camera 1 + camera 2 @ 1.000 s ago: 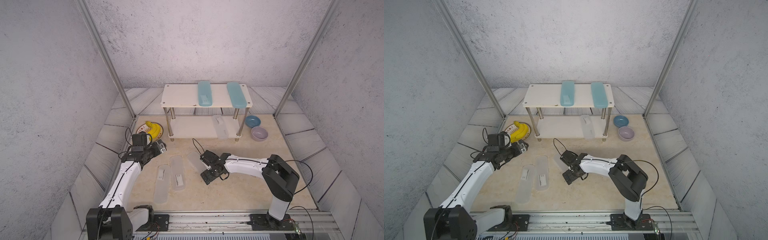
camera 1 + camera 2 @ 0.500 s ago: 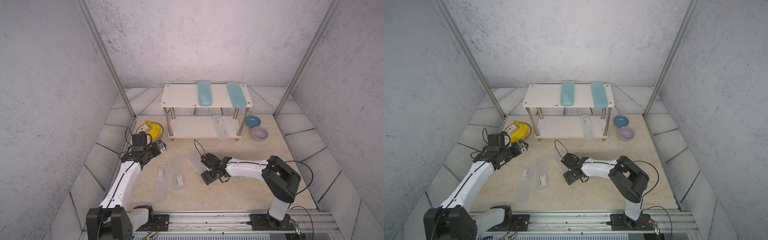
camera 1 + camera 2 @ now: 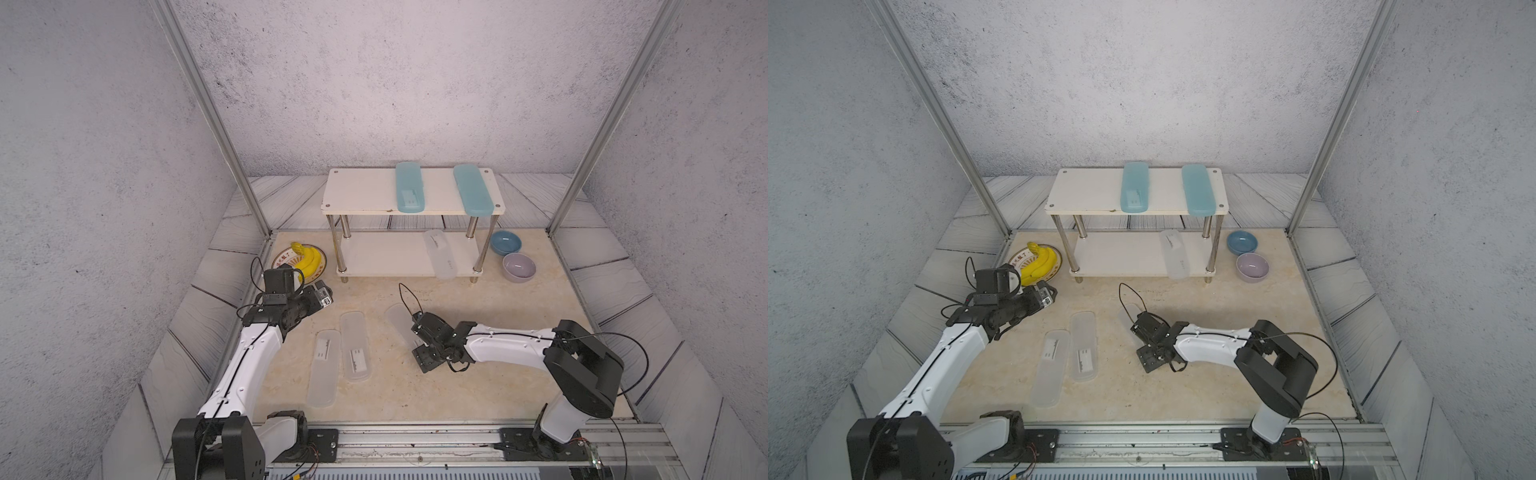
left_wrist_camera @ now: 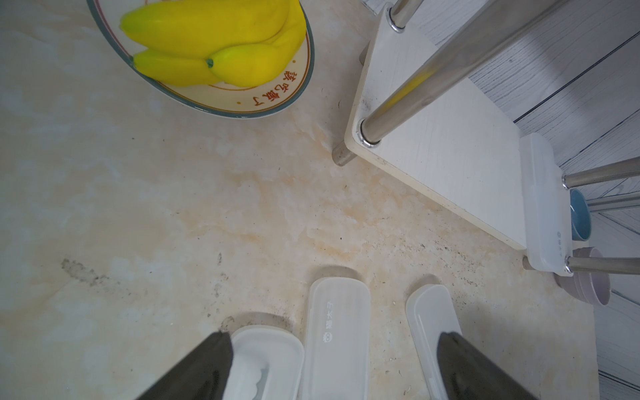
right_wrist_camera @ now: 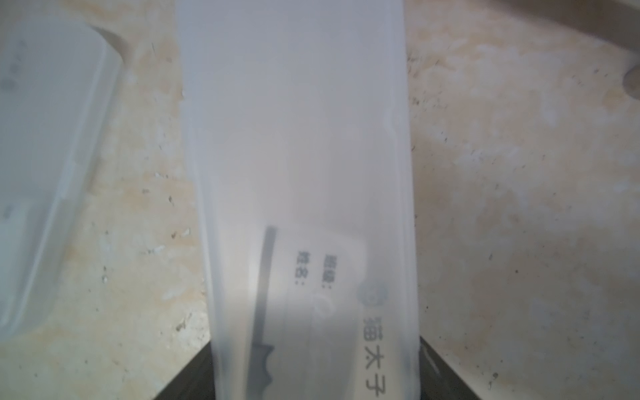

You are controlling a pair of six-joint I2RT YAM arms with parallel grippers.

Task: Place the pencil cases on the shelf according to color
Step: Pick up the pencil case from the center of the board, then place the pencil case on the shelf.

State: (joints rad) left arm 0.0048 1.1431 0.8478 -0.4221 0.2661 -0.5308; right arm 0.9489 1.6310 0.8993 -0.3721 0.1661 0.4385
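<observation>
The lower board's bare part (image 3: 409,255) beside its frosted case is outward of the robot's right gripper, so the robot needs to lift the held case, carry it outward onto that part and let it go.
The shelf (image 3: 361,195) stands at the back with two teal pencil cases (image 3: 409,193) (image 3: 473,194) on its top board. A frosted case (image 3: 440,253) lies on the lower board. Two more frosted cases (image 3: 324,368) (image 3: 355,347) lie side by side on the floor. My right gripper (image 3: 417,343) is low on the floor, shut on the near end of another frosted case (image 5: 294,121), with a dark finger against each long edge. My left gripper (image 4: 334,343) hangs open above the floor near the shelf's left legs, holding nothing.
A plate of yellow bananas (image 3: 303,259) sits left of the shelf. A blue bowl (image 3: 505,242) and a lilac bowl (image 3: 518,267) sit to its right. Slanted metal posts (image 3: 216,137) rise at the back corners. A rail (image 3: 415,440) runs along the front.
My right gripper has moved slightly right with its jaws shut on the frosted case's near end, carrying the case along. The left arm has not moved.
</observation>
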